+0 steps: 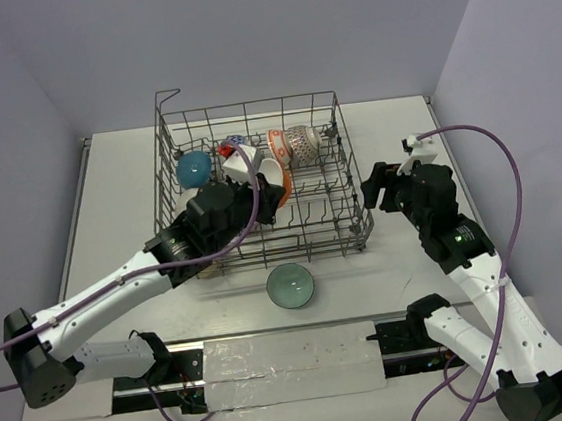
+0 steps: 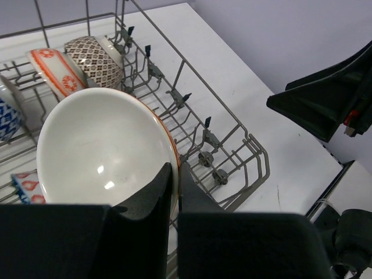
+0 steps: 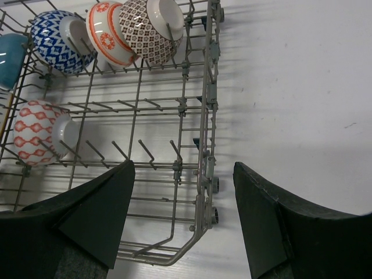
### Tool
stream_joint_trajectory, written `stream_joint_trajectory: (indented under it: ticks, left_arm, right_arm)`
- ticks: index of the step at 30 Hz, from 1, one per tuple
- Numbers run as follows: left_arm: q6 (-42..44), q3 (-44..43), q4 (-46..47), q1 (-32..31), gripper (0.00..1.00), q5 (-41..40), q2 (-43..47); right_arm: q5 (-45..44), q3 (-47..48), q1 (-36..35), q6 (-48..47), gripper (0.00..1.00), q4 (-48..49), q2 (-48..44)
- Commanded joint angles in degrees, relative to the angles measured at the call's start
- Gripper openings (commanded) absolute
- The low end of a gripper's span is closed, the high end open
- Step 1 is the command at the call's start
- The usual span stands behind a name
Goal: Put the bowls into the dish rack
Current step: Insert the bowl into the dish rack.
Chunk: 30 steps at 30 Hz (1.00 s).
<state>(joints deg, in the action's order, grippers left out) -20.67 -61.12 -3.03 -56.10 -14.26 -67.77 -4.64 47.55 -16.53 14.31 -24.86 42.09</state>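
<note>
The bare wires beside the red-and-white bowl (image 3: 38, 131) are empty below, so next my left gripper needs to tilt flatter, lower the bowl with the orange edge in among them and release it.
The grey wire dish rack (image 1: 296, 259) stands mid-table. My left gripper (image 1: 259, 195) is inside it, shut on the rim of a white bowl with an orange edge (image 1: 271, 174), held tilted above the tines; the left wrist view shows the gripper (image 2: 176, 174) pinching the bowl (image 2: 99, 145). Racked at the back are a teal bowl (image 1: 194, 166), a blue patterned bowl (image 3: 52, 35), an orange patterned bowl (image 3: 104, 32) and a brown patterned bowl (image 3: 145, 29). A red-and-white bowl (image 3: 38, 131) sits lower left. A pale green bowl (image 1: 290, 286) lies on the table before the rack. My right gripper (image 1: 377, 188) is open and empty beside the rack's right side.
The rack's raised corner handle (image 1: 166, 94) stands at its back left. Rows of bare tines (image 3: 145, 154) fill the rack's front right. In the right wrist view the gripper (image 3: 183, 167) hovers over the rack's near right corner (image 3: 200, 232). Grey walls close in behind and on both sides.
</note>
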Motion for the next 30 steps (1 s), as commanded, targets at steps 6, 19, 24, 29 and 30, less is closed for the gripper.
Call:
stream_joint_trajectory:
  ticks: [6, 19, 24, 29, 30]
  left_arm:
    - [-7.9, 3.2, 20.2, 6.2, 0.0, 16.1, -4.9]
    - [-20.5, 14.4, 40.5, 13.9, 0.0, 24.0, -8.3]
    - [-23.5, 15.7, 47.5, 15.1, 0.0, 27.0, -11.9]
    - [-26.3, 17.5, 54.4, 15.5, 0.0, 27.4, -14.5]
    - [-26.7, 18.0, 55.4, 15.6, 0.0, 27.3, -14.8]
  right_arm:
    - [1.0, 1.0, -0.3, 0.1, 0.76, 2.5, 0.4]
    - [2.1, 1.1, -0.3, 0.1, 0.76, 2.4, 1.4]
    - [2.1, 1.1, -0.3, 0.1, 0.76, 2.2, 1.9]
    - [2.6, 1.4, -0.3, 0.1, 0.76, 2.2, 2.5]
    - [2.8, 1.3, -0.3, 0.1, 0.76, 2.3, 2.5]
